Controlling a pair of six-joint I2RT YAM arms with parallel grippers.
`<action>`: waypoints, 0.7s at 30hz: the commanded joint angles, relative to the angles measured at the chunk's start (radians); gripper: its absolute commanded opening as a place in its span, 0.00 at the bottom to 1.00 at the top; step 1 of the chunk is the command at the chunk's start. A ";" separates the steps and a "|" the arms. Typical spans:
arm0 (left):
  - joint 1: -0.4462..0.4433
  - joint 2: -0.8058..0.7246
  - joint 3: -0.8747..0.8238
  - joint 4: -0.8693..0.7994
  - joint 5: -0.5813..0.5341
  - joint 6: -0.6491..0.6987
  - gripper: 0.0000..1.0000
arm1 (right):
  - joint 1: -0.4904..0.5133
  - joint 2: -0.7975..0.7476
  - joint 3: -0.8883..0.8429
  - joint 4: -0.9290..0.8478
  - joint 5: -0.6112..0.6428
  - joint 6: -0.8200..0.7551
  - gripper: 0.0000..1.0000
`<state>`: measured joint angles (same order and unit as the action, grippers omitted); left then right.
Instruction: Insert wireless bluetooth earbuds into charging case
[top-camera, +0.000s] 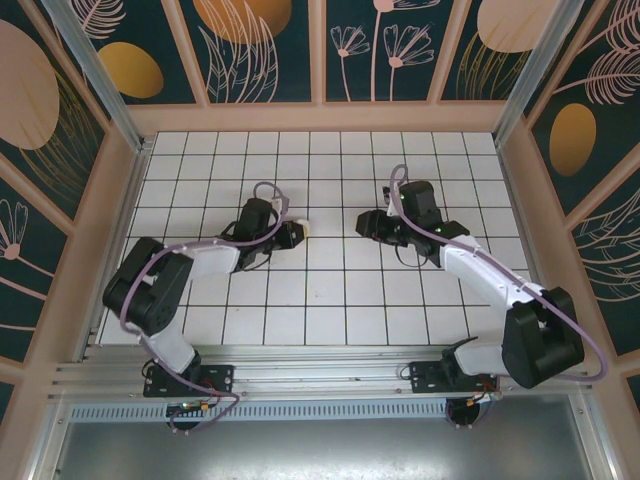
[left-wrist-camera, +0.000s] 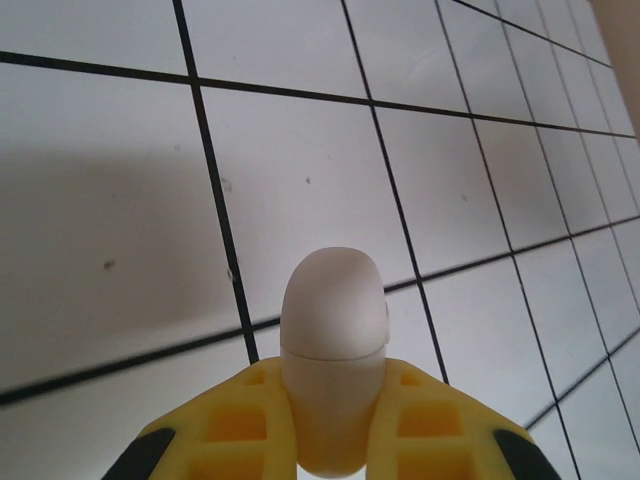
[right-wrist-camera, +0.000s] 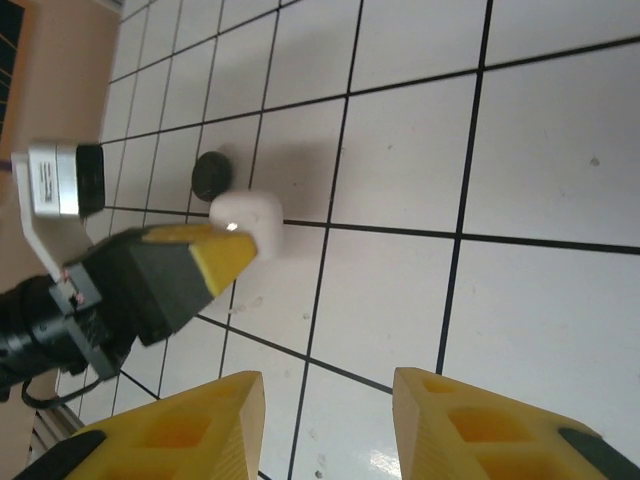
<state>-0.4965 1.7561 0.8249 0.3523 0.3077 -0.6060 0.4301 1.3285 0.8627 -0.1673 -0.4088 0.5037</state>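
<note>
The left gripper will next come down with a turn onto the white tiles just below it and let go of the case (top-camera: 303, 228) there, since the case's lid is already closed.
My left gripper (left-wrist-camera: 333, 378) is shut on a white egg-shaped charging case (left-wrist-camera: 333, 310), whose lid is closed and whose rounded top sticks out past the yellow fingers. In the top view the case (top-camera: 303, 228) is held low over the tiles at the middle of the floor. My right gripper (right-wrist-camera: 330, 385) is open with nothing in it, and in the top view this gripper (top-camera: 366, 224) faces the case from the right, about one tile away. A small black round disc (right-wrist-camera: 210, 175) lies on the tiles just beyond the case (right-wrist-camera: 250, 220). The white earbuds are out of view.
The white tiled floor (top-camera: 330, 300) with black grid lines is ringed by dark teal panels with floral drawings, set in beige frames (top-camera: 320, 118). The left arm's wrist camera and black finger mount (right-wrist-camera: 60, 180) reach in from the left of the right wrist view.
</note>
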 joint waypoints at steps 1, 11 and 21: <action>0.003 0.075 0.071 -0.066 -0.030 -0.029 0.04 | 0.016 0.017 -0.014 0.047 0.004 0.010 0.39; 0.013 0.182 0.212 -0.232 -0.167 0.064 0.16 | 0.024 0.003 -0.032 0.016 0.090 -0.003 0.44; 0.044 0.099 0.253 -0.332 -0.241 0.133 0.49 | 0.000 -0.050 0.118 -0.199 0.407 -0.154 0.55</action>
<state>-0.4633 1.9137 1.0397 0.0940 0.1165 -0.5175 0.4431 1.3376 0.9115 -0.2855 -0.1577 0.4263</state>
